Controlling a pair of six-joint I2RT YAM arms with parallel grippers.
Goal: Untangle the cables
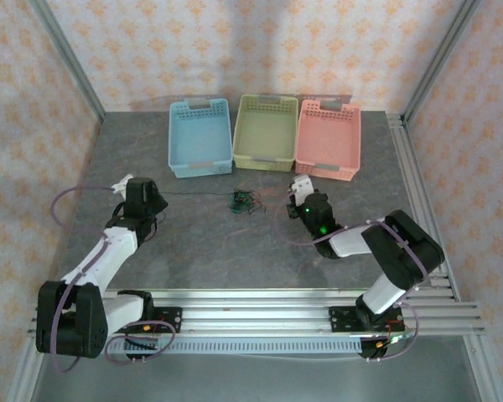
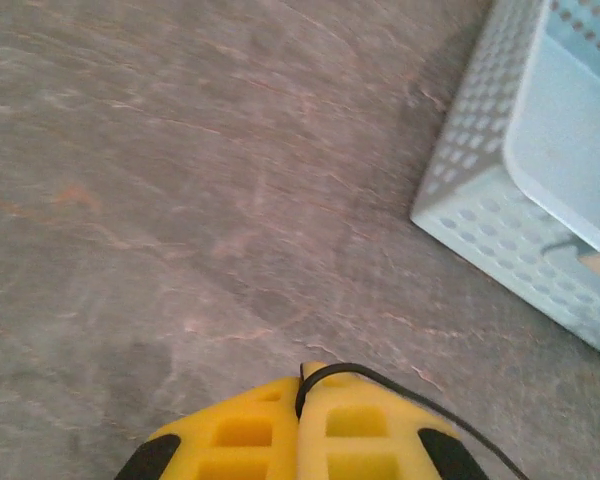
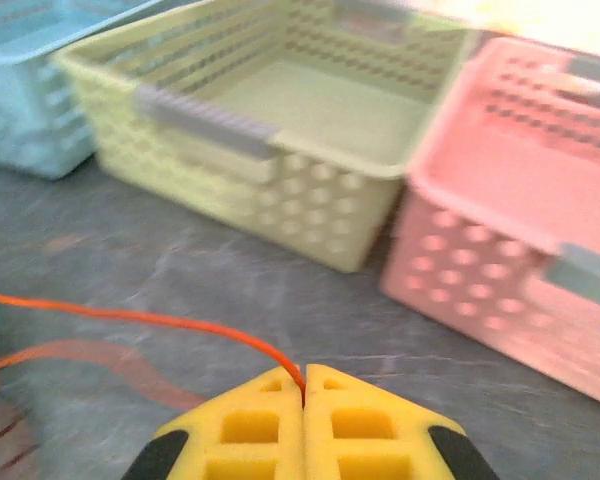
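Observation:
The robot's right gripper will next move away from the knot to the near side of the pink basket (image 3: 500, 290) and let go of the orange cable (image 3: 150, 320), which will still be caught in the knot.
A small knot of cables (image 1: 241, 201) lies on the grey table in front of the green basket. A thin black cable (image 1: 193, 194) runs taut from the knot to my left gripper (image 1: 127, 182), which is shut on it. In the left wrist view the black cable (image 2: 410, 392) loops over the right finger and into the closed yellow jaws of the left gripper (image 2: 302, 384). My right gripper (image 1: 300, 186) sits right of the knot. In the right wrist view it (image 3: 304, 384) is shut on an orange cable (image 3: 150, 320) that leads off to the left.
Three baskets stand in a row at the back: blue (image 1: 199, 138), green (image 1: 266, 131) and pink (image 1: 328, 141). The blue basket (image 2: 540, 170) is close to the left gripper's right side. The green (image 3: 270, 120) and pink (image 3: 520, 210) baskets stand just ahead of the right gripper.

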